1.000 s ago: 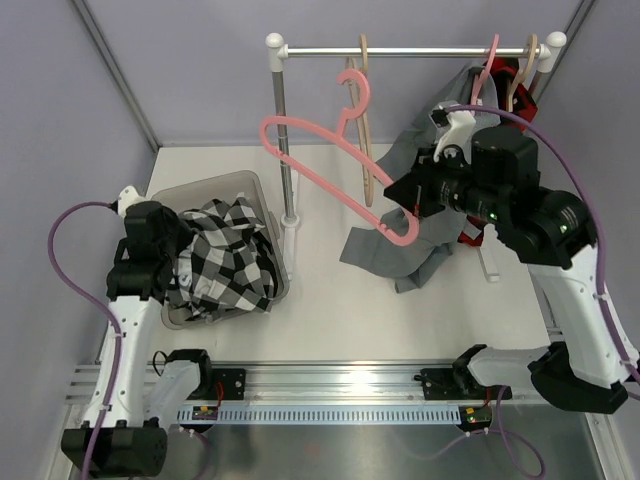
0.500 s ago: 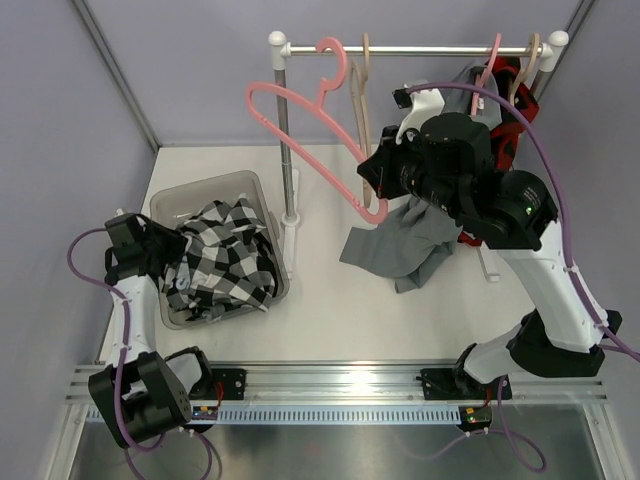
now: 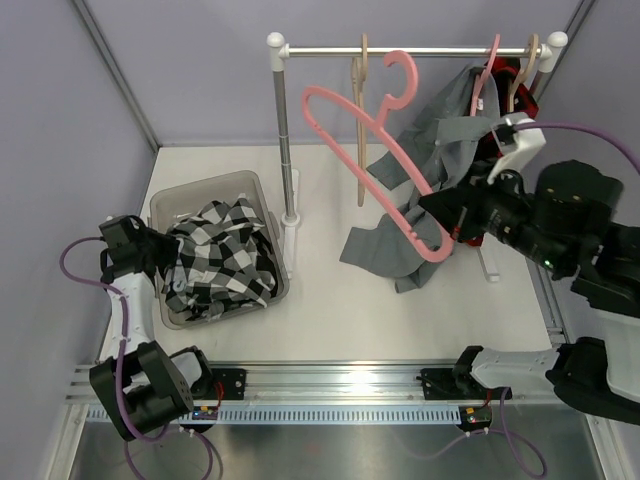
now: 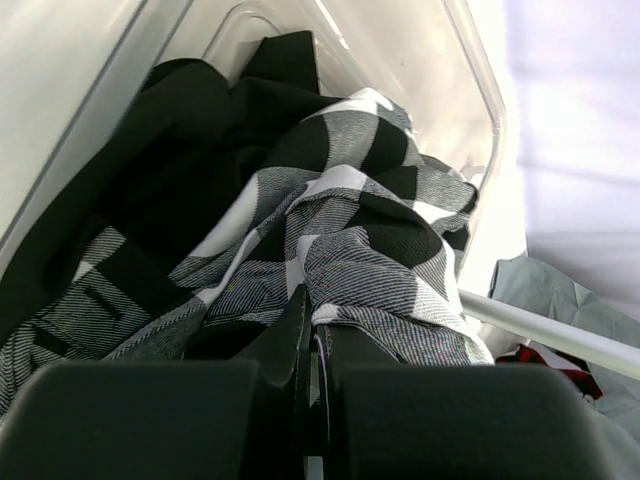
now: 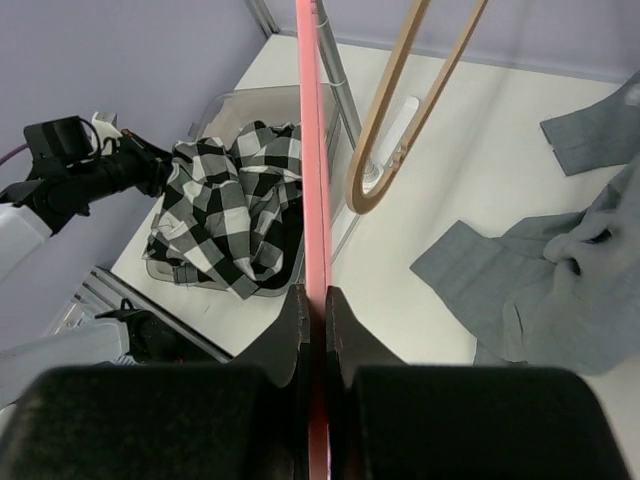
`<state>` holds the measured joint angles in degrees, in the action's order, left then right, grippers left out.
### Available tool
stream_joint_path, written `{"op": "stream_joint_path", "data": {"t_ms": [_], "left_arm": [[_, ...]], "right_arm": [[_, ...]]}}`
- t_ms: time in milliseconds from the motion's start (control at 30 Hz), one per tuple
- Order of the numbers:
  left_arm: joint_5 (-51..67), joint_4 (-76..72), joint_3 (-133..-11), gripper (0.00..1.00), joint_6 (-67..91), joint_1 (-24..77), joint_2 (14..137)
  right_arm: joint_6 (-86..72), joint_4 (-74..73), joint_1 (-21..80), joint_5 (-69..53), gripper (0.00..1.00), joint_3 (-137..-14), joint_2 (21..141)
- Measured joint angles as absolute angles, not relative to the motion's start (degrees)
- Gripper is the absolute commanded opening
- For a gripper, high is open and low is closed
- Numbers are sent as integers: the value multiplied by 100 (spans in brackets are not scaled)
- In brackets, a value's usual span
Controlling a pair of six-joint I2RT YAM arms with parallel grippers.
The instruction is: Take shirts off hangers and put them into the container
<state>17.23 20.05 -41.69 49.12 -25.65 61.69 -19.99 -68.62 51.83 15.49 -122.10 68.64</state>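
My right gripper moves outward and toward the post next, hooking the bare pink hanger onto the bar beside the bare tan hanger, where the bar is empty.
My right gripper is shut near the end of one shoulder of a bare pink hanger, held off the rail and tilted. A grey shirt hangs from a second pink hanger and trails onto the table. A red-and-black plaid shirt hangs on a tan hanger; another tan hanger hangs bare. The container holds the black-and-white plaid shirt over the black shirt. My left gripper is shut, its tips against the plaid cloth.
The metal rail with white ends stands on a post just right of the container. Purple walls close in the back and both sides. The arms' mounting track runs along the near edge.
My right arm swung the pink hanger from beside the rail post over to the right, above the grey shirt. My left arm moved down onto the plaid cloth at the container's left side.
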Motion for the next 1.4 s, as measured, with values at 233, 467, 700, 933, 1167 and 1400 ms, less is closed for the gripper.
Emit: {"op": "stream_joint_path", "data": {"t_ms": [233,467,700,933,1167,1400], "left_arm": [[1490,2115,-4248,0,4915,-2571,6149],[1190,2252,-4381,0,4956,-2574,6036],[1247,2233,-4392,30,4838,-2596,6099],[1291,2147,-4390,90,4619,-2600,5892],[1116,2392,-4464,99,4388,-2600,5166],[1085,2759,-4936,99,3968,-2600,4300]], "right_arm": [[-2086,-7260,5186,1811,0,-12250,6519],[-2084,-7332,5218,2049,0,-12444,7094],[-2075,-7275,5446,2582,0,-13303,8195],[-2034,-7299,5500,3059,0,-14237,9203],[-1918,-7118,5505,3492,0,-14879,10051],[-1879,-6858,5465,3586,0,-14890,10560]]}}
